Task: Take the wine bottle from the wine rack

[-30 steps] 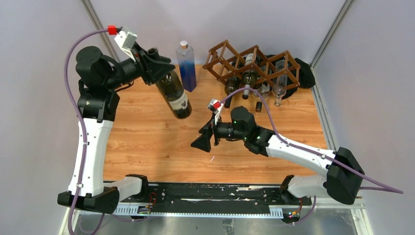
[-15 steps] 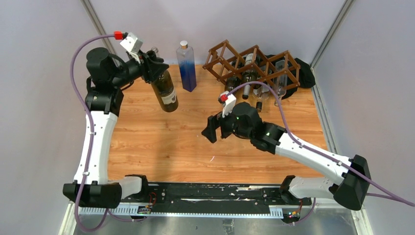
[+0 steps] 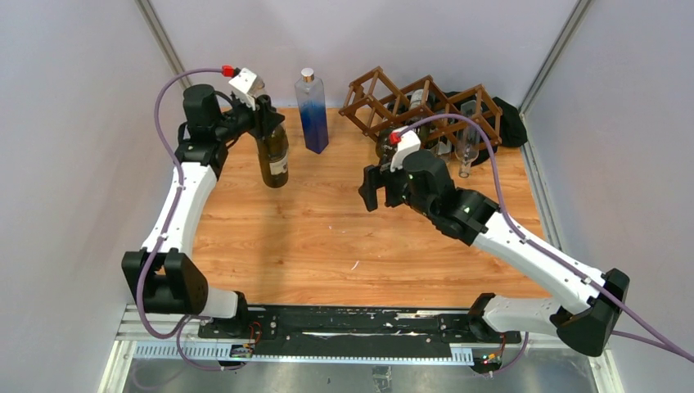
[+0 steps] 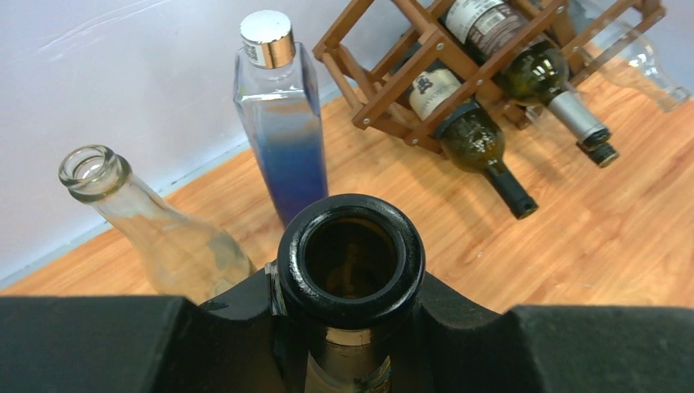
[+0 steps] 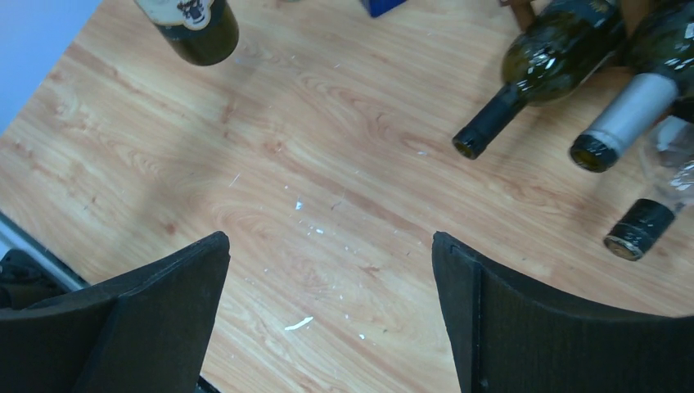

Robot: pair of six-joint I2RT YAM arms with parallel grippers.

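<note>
My left gripper lowers toward the blue bottle next and releases the wine bottle on the bare wood [image 3: 295,169] beside the blue bottle, since that wood lies below.
A dark wine bottle [image 3: 275,155] with a pale label stands nearly upright at the back left of the table. My left gripper [image 3: 263,115] is shut on its neck just under the open mouth [image 4: 350,258]. Whether its base touches the wood I cannot tell. The brown lattice wine rack [image 3: 425,105] stands at the back right, with dark bottles [image 4: 470,135] lying in its cells, necks pointing forward. My right gripper [image 3: 370,187] hangs over the middle of the table, in front of the rack, open with nothing between its fingers [image 5: 458,311].
A tall square bottle of blue liquid [image 3: 312,115] stands between the held bottle and the rack. A clear glass bottle [image 4: 155,233] stands close behind the held one. A clear bottle [image 3: 467,151] lies in the rack's right end, and a black object [image 3: 512,123] sits behind it.
The left arm has carried the wine bottle back and left, turning it from tilted to upright. The right gripper has moved toward the rack, turned downward and opened a little wider.
</note>
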